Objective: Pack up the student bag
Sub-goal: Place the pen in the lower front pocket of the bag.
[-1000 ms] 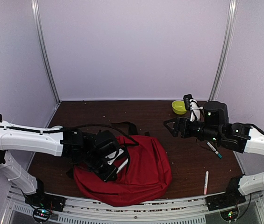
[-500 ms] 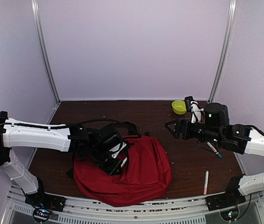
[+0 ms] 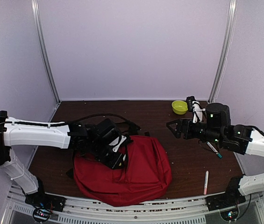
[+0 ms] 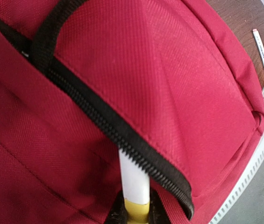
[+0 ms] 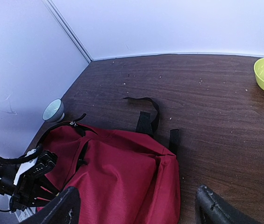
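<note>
My left gripper should push the marker it is holding farther under next and then let it go, because the marker's yellow part is still outside the bag's black zipper edge [image 3: 125, 167] [image 4: 132, 153].
The student bag [image 3: 141, 170] is a big red backpack lying flat on the brown table, with its black straps [image 5: 146, 122] toward the back. My left gripper [image 3: 115, 150] hovers over the bag's left part and is shut on a white marker with a yellow band [image 4: 134, 179]. The marker's front end disappears under the black zipper edge [image 4: 122, 137] of the bag [image 4: 178, 65]. My right gripper [image 3: 172, 127] hangs open and empty above the table right of the bag [image 5: 122, 172], its fingers [image 5: 66, 207] wide apart.
A yellow-green bowl [image 3: 179, 107] stands at the back right. A white pen with a pink end [image 3: 206, 182] lies near the front right, and a teal-tipped pen [image 3: 215, 150] lies under the right arm. A pale blue cup [image 5: 53, 110] sits left of the bag.
My left gripper has carried the marker away from the table's near edge, and its tip now sits under the zipper edge. The right arm has drifted slightly to the right.
</note>
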### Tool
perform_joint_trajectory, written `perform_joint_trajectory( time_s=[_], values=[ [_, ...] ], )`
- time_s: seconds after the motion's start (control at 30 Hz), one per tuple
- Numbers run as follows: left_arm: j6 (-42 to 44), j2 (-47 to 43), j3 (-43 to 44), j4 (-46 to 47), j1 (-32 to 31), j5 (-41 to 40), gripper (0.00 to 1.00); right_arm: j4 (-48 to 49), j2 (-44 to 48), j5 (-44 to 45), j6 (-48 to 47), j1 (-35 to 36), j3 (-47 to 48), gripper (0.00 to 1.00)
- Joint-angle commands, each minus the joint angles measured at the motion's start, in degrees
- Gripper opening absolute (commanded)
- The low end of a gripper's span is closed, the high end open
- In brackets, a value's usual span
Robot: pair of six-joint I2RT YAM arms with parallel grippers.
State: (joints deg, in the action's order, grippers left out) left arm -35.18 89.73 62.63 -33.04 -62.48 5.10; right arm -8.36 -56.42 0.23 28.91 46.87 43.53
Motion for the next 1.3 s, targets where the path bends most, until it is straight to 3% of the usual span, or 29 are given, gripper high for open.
perform_joint_trajectory(
  time_s=[0.0,0.4,0.8,1.03,1.13,1.27],
  values=[
    [-1.1,-0.7,0.3,7.0,0.6,-0.1,0.0,0.2,1.0,-0.1,0.6,-0.3,-0.6,0.85],
    [-3.6,0.0,0.2,11.2,0.6,1.7,0.0,0.1,2.0,-0.3,1.2,-0.4,-1.0,0.85],
    [-13.4,-0.1,-1.7,11.6,0.8,7.1,0.0,-0.5,2.8,0.0,1.2,-0.5,-1.1,0.85],
    [-15.3,-1.8,-4.6,20.0,0.7,10.2,0.0,0.4,2.4,-0.7,2.0,-0.5,-1.3,0.85],
    [-14.6,-1.4,-4.4,21.6,0.6,11.4,0.06,0.0,2.6,-0.7,2.0,-0.5,-1.2,0.85],
    [-13.7,-1.3,-4.5,22.1,0.4,11.9,0.23,-0.3,2.9,-0.4,1.8,-0.5,-1.2,0.85]
  ],
)
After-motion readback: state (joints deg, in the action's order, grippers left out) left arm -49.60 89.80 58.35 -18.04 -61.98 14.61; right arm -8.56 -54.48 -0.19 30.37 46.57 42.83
